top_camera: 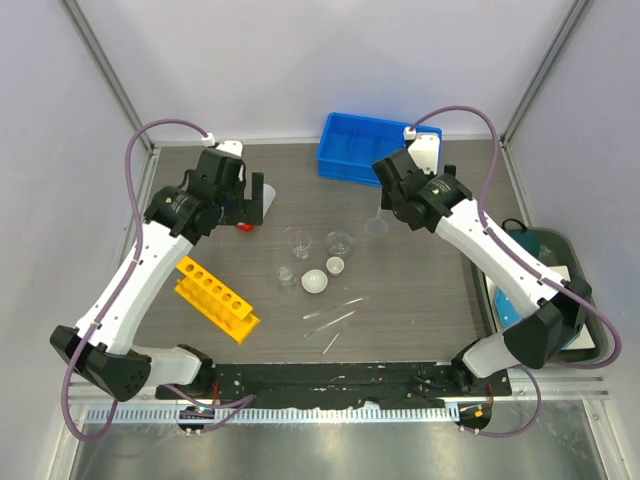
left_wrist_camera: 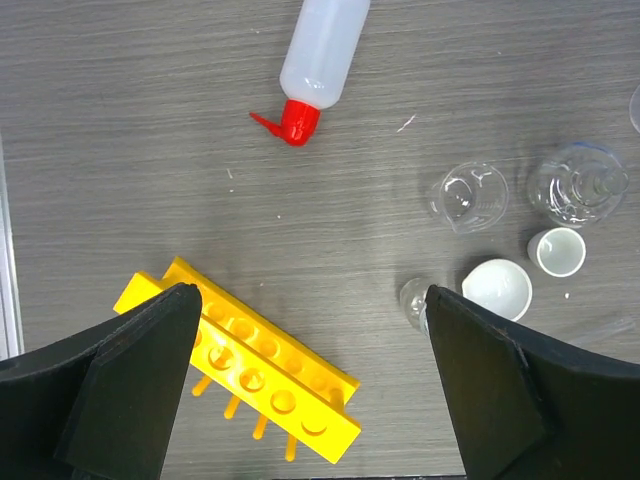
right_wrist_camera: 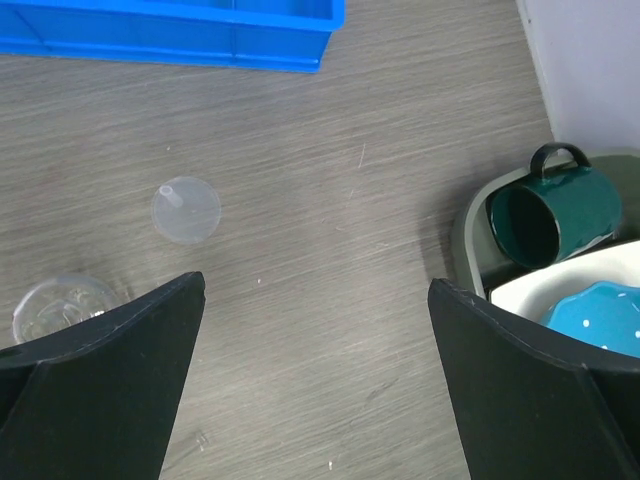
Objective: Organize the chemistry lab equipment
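The slanted yellow rack is below my right gripper, to the left in the top view. I need to swing my right gripper across next, turn it and lower it astride the rack's bar with the holes.
A yellow holed tube rack (top_camera: pixel 215 298) lies at the left; it also shows in the left wrist view (left_wrist_camera: pixel 250 365). The red-capped squeeze bottle (left_wrist_camera: pixel 322 45) lies on its side. Two clear beakers (top_camera: pixel 298 240) (top_camera: pixel 339 241), a tiny glass vial (top_camera: pixel 287 274) and two white dishes (top_camera: pixel 316 282) (top_camera: pixel 335 265) stand mid-table. Thin glass tubes (top_camera: pixel 333 315) lie in front of them. A clear funnel (top_camera: pixel 376 226) (right_wrist_camera: pixel 185 210) sits behind. My left gripper (left_wrist_camera: pixel 310 400) is open and empty, high above the rack and bottle. My right gripper (right_wrist_camera: pixel 315 380) is open and empty over bare table right of the funnel.
A blue bin (top_camera: pixel 365 148) stands at the back, shown also in the right wrist view (right_wrist_camera: pixel 170 30). A grey tray (right_wrist_camera: pixel 465 245) at the right edge holds a teal mug (right_wrist_camera: pixel 550 215) and a blue dotted plate (right_wrist_camera: pixel 595 315).
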{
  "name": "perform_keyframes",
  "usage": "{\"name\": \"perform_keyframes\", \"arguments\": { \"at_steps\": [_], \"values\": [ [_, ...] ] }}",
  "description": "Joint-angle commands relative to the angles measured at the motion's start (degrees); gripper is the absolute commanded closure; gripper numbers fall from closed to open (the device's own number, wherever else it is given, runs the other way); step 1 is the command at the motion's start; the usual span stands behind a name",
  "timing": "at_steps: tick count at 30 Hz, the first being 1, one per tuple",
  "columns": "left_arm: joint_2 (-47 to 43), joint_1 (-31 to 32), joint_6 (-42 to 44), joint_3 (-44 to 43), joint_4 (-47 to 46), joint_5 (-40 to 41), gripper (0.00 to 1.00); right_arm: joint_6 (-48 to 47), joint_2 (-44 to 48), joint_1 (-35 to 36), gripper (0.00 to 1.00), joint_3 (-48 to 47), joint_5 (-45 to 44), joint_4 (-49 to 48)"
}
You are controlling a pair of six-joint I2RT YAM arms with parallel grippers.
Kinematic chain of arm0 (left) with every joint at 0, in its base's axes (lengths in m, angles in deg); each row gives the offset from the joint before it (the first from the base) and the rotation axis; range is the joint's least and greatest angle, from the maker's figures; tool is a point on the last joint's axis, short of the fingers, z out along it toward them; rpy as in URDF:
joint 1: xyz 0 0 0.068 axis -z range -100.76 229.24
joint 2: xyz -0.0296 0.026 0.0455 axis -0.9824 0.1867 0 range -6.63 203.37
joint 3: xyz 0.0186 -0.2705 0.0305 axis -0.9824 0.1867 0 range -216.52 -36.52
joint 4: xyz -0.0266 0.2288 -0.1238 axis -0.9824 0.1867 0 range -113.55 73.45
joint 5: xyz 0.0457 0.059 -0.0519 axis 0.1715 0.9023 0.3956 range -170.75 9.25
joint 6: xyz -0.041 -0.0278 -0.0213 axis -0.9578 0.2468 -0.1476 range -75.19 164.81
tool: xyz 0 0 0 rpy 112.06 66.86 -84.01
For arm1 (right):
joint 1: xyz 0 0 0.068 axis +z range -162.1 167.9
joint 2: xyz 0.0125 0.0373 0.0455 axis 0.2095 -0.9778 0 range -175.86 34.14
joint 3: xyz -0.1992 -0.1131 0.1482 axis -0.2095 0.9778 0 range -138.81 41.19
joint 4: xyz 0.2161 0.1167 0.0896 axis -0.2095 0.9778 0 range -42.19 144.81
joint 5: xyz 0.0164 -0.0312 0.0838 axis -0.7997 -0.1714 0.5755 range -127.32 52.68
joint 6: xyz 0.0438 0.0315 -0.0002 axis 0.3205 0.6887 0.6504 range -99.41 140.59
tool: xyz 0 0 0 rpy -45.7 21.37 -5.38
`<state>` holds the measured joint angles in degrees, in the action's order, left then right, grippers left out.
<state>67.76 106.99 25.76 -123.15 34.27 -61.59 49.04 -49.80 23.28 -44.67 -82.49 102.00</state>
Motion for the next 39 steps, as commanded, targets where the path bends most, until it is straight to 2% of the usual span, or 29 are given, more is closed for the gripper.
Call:
{"name": "perform_keyframes", "arguments": {
  "at_steps": [1, 3, 6, 10, 11, 13, 14, 16, 18, 21, 25, 28, 32, 39],
  "values": [
    [-0.48, 0.2, -0.54, -0.47, 2.19, 2.71, 0.0, 1.34, -1.66, -0.39, 0.0, -5.97, -3.34, 2.13],
    [0.75, 0.2, -3.69, -2.13, 4.31, 4.92, 0.0, 2.4, -1.23, -0.39, 0.0, -5.81, -4.23, 4.08],
    [0.76, 0.11, -7.04, -1.7, 6.69, 8.0, 0.0, -0.65, 0.97, -0.31, 0.0, -2.4, -2.22, 0.93],
    [-1.17, 0.03, -12.14, 2.07, 5.55, 8.88, 0.0, -7.52, 3.52, -0.31, 0.0, 0.87, 10.76, -5.05],
    [-1.26, -0.06, -12.76, 2.69, 5.46, 8.71, 0.0, -8.75, 4.65, -0.31, 0.0, 1.48, 19.33, -7.76],
    [-1.09, -2.07, -13.29, 2.52, 5.72, 6.87, 0.0, -10.33, 5.45, 0.22, 0.0, 2.28, 26.94, -11.28],
    [-0.92, -3.65, -13.38, 2.52, 5.72, 5.29, 0.0, -10.43, 5.19, 1.79, 0.0, 2.02, 31.85, -11.74],
    [-1.0, -10.5, -12.95, 3.3, 4.5, -2.52, 0.0, -11.39, 3.88, 4.69, 0.0, -0.52, 34.52, -11.83],
    [-1.61, -17.25, -12.07, 5.59, 3.18, -6.92, 0.0, -11.83, 1.33, 9.59, 0.0, -3.85, 36.19, -11.31],
    [-1.71, -23.5, -12.06, 8.23, 1.42, -10.36, 0.0, -12.62, -3.31, 15.84, 0.03, -8.68, 37.6, -9.64],
    [0.58, -27.48, -12.77, 8.76, 2.37, -11.6, 0.0, -13.5, -9.55, 22.52, 0.04, -13.88, 38.49, -8.32],
    [0.06, -33.1, -14.78, 9.72, 1.25, -13.88, 0.0, -13.86, -14.65, 26.22, 0.04, -17.13, 40.15, -8.58],
    [-2.67, -40.29, -17.16, 12.71, -0.6, -17.48, 0.0, -14.47, -20.37, 29.83, 0.05, -21.27, 40.77, -9.02],
    [-8.11, -44.97, -21.55, 16.93, -2.18, -17.31, 0.0, -14.47, -27.76, 32.47, 0.06, -25.4, 40.07, -11.39]
  ]
}}
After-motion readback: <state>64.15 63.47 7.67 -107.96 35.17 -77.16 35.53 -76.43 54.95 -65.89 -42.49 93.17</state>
